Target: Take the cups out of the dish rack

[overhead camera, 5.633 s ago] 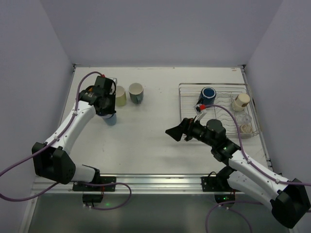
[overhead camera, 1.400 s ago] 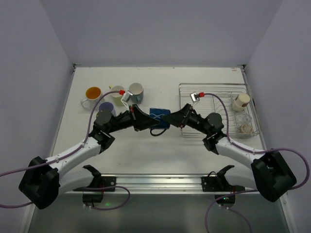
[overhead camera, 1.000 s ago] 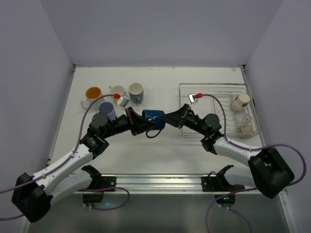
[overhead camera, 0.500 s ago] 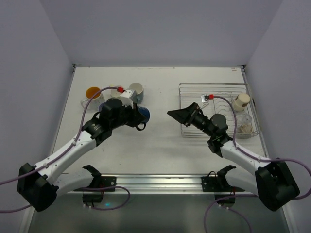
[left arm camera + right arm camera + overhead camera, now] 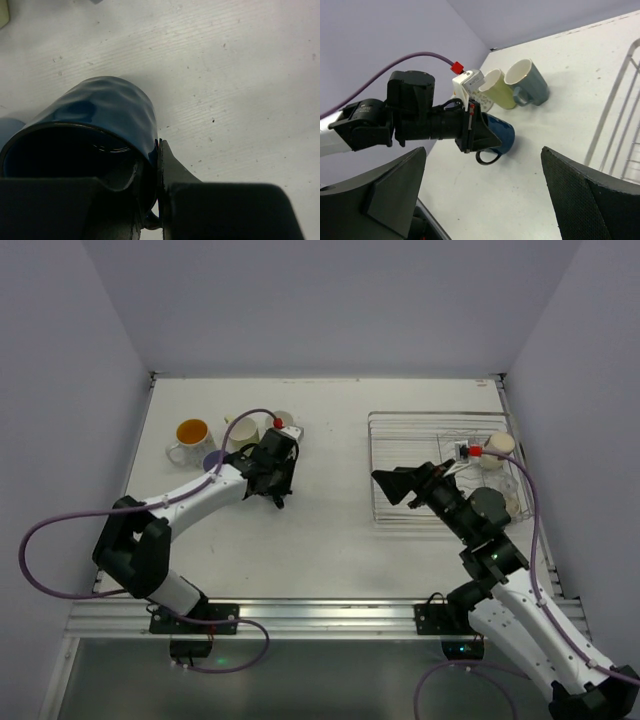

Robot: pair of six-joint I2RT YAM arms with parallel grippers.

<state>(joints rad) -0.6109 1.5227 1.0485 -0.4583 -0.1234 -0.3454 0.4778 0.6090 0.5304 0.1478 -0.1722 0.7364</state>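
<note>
The tilted navy mug is still hanging just above the tabletop. My left gripper needs to go down next toward the tabletop beside the lavender cup and release the navy mug's rim.
My left gripper (image 5: 277, 478) is shut on the rim of a navy mug (image 5: 100, 112), one finger inside and one outside. The mug hangs tilted, low over the table, handle down (image 5: 502, 135), right beside the set-down cups. Those are an orange-inside white cup (image 5: 190, 435), a pale yellow-green cup (image 5: 243, 433), a grey cup (image 5: 527, 80) and a lavender cup (image 5: 212, 460). My right gripper (image 5: 392, 485) stands wide open and empty at the front left of the dish rack (image 5: 440, 415). A cream cup (image 5: 497, 448) sits in the rack's far right corner.
The rack's wire edge (image 5: 615, 110) runs along the right of the right wrist view. Purple cables trail from both arms. The enclosure's walls close in the table at the left, back and right.
My left arm has carried the navy mug leftward from the table's middle to the group of cups. My right gripper has drawn back to the right, toward the rack, still open.
</note>
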